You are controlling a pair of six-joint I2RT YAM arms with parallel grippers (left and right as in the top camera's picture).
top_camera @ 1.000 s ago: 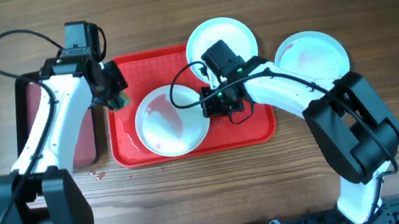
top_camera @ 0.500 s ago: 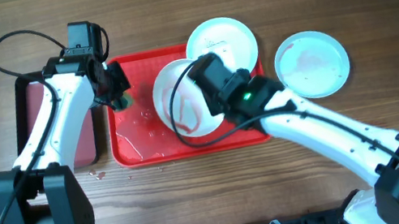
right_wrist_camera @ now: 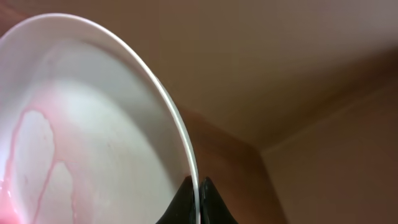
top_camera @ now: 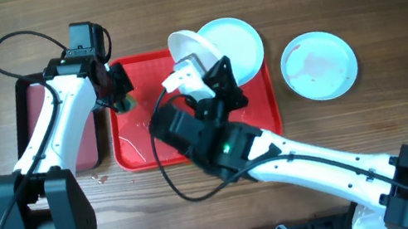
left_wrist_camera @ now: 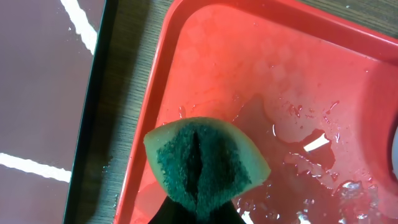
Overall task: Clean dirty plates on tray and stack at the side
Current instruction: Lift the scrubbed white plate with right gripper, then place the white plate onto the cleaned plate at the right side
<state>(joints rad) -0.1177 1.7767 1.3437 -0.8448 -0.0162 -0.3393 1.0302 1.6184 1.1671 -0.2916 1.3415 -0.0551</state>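
The robot's right gripper needs to swing to its right in the overhead view next and lower the white plate onto the pale blue plate (top_camera: 319, 65) below.
My right gripper (right_wrist_camera: 199, 186) is shut on the rim of a white plate (right_wrist_camera: 93, 124) and holds it lifted and tilted on edge above the red tray (top_camera: 152, 153); pink streaks run down its inside. The lifted plate (top_camera: 192, 53) shows in the overhead view too, with the right gripper (top_camera: 196, 78) below it. A pale plate (top_camera: 237, 41) lies at the tray's far right corner. A pale blue plate (top_camera: 319, 65) with red smears lies on the table to the right. My left gripper (top_camera: 121, 99) is shut on a green sponge (left_wrist_camera: 208, 158) over the tray's wet left edge (left_wrist_camera: 155, 93).
A smaller black-rimmed maroon tray (top_camera: 38, 102) lies left of the red tray, also in the left wrist view (left_wrist_camera: 43, 81). Water puddles (left_wrist_camera: 311, 155) lie on the red tray floor. A few drops (top_camera: 97, 179) lie on the wooden table near the tray's front left corner.
My right arm has lifted the white plate off the tray floor, tipped it upright and raised it toward the camera. The left arm with the sponge has barely moved.
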